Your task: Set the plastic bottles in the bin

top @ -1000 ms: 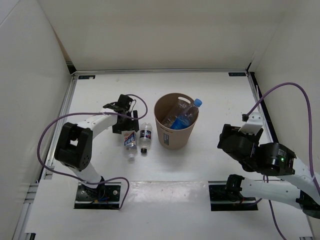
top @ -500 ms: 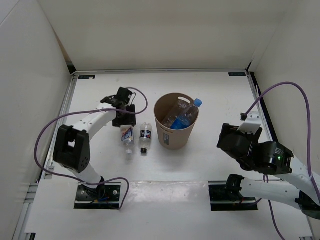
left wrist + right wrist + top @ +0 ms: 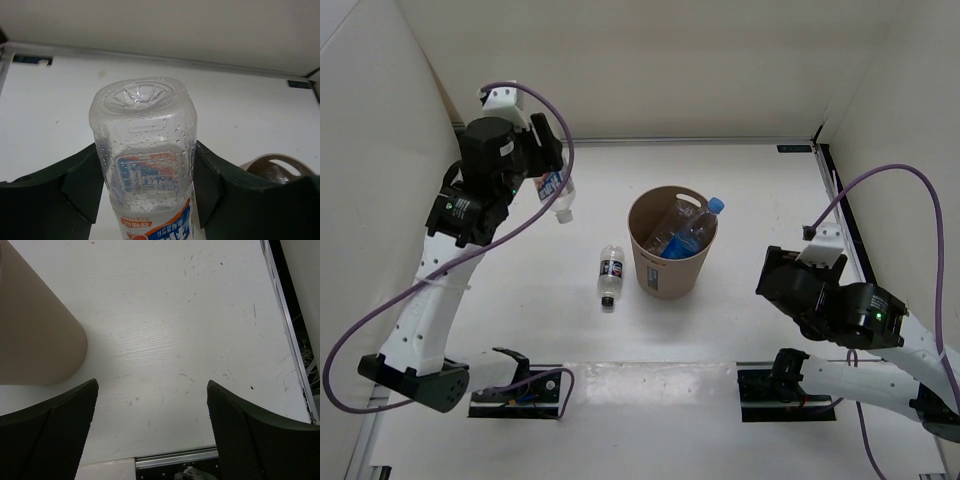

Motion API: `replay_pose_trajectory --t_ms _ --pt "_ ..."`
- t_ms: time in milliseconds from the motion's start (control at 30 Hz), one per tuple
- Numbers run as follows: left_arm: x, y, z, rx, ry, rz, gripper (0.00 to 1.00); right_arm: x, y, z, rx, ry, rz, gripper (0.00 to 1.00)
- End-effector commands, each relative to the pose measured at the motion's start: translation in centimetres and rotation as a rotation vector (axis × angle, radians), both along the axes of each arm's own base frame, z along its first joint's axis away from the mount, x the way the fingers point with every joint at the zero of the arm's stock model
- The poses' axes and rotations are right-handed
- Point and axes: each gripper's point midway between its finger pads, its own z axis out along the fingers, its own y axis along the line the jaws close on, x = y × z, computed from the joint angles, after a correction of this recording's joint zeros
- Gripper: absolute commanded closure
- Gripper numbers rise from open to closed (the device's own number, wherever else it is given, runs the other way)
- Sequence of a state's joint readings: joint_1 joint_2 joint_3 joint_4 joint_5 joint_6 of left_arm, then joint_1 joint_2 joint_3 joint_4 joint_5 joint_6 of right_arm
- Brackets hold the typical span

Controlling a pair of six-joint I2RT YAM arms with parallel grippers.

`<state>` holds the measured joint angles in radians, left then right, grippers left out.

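Note:
The bottle is still hanging over bare table, so my left gripper will swing to the right in the top view, over the bin's opening [image 3: 666, 216] [image 3: 281, 169], and let go there.
My left gripper [image 3: 548, 178] is raised high at the back left and is shut on the white-labelled clear bottle [image 3: 556, 192], which hangs cap down. In the left wrist view the bottle [image 3: 145, 150] fills the gap between my fingers, base up. The tan bin [image 3: 671, 272] stands mid-table, to the right of the held bottle. It holds the blue-labelled bottle [image 3: 692, 232] and an unlabelled clear one [image 3: 668, 228]. The short dark-labelled bottle [image 3: 610, 274] lies on the table just left of the bin. My right gripper [image 3: 152, 425] is open and empty, right of the bin [image 3: 35, 335].
White walls enclose the table on the left, back and right. A metal rail [image 3: 450, 235] runs along the left edge and another [image 3: 850, 230] along the right. Purple cables loop off both arms.
My left arm has lifted the white-labelled bottle off the table from beside the dark-labelled one, up and back to the left. The right arm has not moved.

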<state>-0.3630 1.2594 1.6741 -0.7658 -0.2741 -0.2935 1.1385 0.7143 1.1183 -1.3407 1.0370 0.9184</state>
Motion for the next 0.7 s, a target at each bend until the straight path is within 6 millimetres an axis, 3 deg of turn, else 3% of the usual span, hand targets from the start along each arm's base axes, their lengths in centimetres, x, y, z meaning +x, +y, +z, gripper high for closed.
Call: replay_pose_trajectory --t_ms 0,67,233,267,333,367,400,467,500,533,633,667 --pt "1.2 -4.1 2.9 0.003 -0.167 -0.175 0.36 0.1 -0.6 0.5 -0.002 -0.013 -0.025 0.1" --pt "0.9 -5.6 5.4 -0.032 -0.271 -0.229 0.36 0.1 -0.7 0.7 0.006 -0.018 -0.027 0.1" --pt "-0.1 -10.7 9.0 0.003 -0.466 -0.378 0.33 0.2 -0.6 0.5 -0.002 -0.016 -0.028 0.1" --pt "-0.4 -13.4 8.3 0.016 -0.458 -0.429 0.33 0.2 -0.6 0.4 -0.006 -0.014 -0.025 0.1" --pt "-0.5 -14.8 8.9 0.109 -0.509 -0.457 0.33 0.2 -0.6 0.4 -0.008 -0.01 -0.03 0.1" --pt "0.1 -16.0 7.7 0.151 -0.491 -0.447 0.33 0.2 -0.6 0.4 -0.012 -0.01 -0.031 0.1" --pt "-0.2 -17.0 8.2 0.155 -0.525 -0.459 0.34 0.3 -0.7 0.4 -0.012 -0.01 -0.037 0.1" --pt "0.4 -18.6 6.5 0.175 -0.51 -0.469 0.36 0.3 -0.7 0.4 -0.011 -0.009 -0.04 0.1" --pt "0.1 -19.1 7.5 0.155 -0.554 -0.47 0.36 0.2 -0.5 0.3 -0.006 0.004 -0.034 0.1" --pt "0.6 -19.9 5.6 0.172 -0.529 -0.477 0.36 0.3 -0.8 0.4 -0.017 -0.007 -0.046 0.1" --pt "1.6 -21.2 3.8 0.18 -0.534 -0.459 0.35 0.3 -0.7 0.3 -0.016 -0.006 -0.042 0.1" --pt "1.8 -21.3 4.1 0.177 -0.552 -0.453 0.35 0.3 -0.7 0.4 -0.011 -0.009 -0.042 0.1"
